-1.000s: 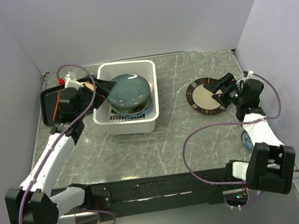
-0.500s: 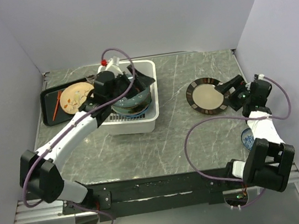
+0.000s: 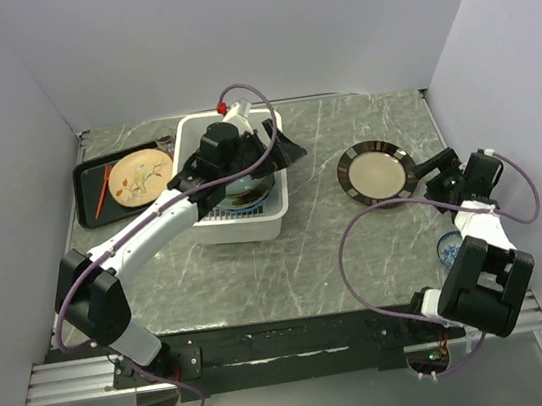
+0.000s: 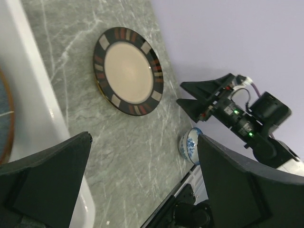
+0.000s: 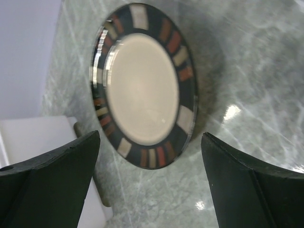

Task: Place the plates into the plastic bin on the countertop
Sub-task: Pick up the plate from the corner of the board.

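The tan plate's closest rim (image 3: 409, 183) (image 5: 185, 119) is below my right gripper, ahead of its open fingers, so the gripper needs to go down onto it next, toward the left in the top view.
The tan dark-rimmed plate (image 3: 376, 171) lies flat on the countertop (image 3: 318, 247), right of the white plastic bin (image 3: 200, 223). My right gripper (image 3: 435, 175) is open, just right of that plate and apart from it; in the right wrist view the plate (image 5: 142, 85) lies ahead of the open fingers (image 5: 52, 185). My left gripper (image 3: 266, 151) hangs open over the bin's right half, hiding most of the stacked plates (image 3: 248, 194). Its wrist view shows the bin rim (image 4: 28, 95), the tan plate (image 4: 128, 71) and the right gripper (image 4: 204, 97). An orange dotted plate (image 3: 139, 176) rests on the black tray (image 3: 86, 178).
A small blue-and-white bowl (image 3: 447, 251) sits near the right arm's base, also seen as the bowl (image 4: 189, 145) in the left wrist view. A red stick (image 3: 100, 195) lies on the tray. Walls close in the left, back and right sides.
My left arm swung from the tray rightward across the bin, uncovering the orange plate. My right gripper drew back to the right, off the tan plate.
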### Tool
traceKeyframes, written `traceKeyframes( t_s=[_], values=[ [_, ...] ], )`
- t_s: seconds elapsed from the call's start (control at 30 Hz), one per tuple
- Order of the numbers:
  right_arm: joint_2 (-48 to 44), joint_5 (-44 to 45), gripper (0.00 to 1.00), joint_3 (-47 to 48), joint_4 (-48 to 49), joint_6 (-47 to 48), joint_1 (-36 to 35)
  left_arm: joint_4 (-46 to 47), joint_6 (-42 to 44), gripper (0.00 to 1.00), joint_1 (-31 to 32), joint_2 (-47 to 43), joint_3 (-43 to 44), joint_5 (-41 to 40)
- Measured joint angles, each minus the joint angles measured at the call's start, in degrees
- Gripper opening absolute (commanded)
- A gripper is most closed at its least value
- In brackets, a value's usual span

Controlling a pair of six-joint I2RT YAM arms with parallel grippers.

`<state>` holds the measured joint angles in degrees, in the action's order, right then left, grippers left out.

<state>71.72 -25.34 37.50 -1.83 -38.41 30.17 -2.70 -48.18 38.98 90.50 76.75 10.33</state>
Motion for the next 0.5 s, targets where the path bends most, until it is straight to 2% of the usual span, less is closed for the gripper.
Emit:
traceKeyframes(
  t_s=[0.37,0.4,0.43,0.5],
  values=[
    [6.93,0.26,0.83,-2.01,3.23,-0.24,0.52,-1.27,2.49,0.98,1.42,0.13,1.05,0.33],
    [7.65,0.2,0.8,-2.12,3.89,-0.31,0.52,-1.33,2.54,0.98,1.4,0.13,1.05,0.33],
    [8.39,0.17,0.71,-2.29,4.52,-0.59,0.5,-1.38,2.54,0.98,1.4,0.13,1.05,0.33],
    [9.4,-0.07,0.7,-2.64,5.55,-0.9,0.52,-1.38,2.58,0.98,1.4,0.11,1.05,0.33]
  ],
)
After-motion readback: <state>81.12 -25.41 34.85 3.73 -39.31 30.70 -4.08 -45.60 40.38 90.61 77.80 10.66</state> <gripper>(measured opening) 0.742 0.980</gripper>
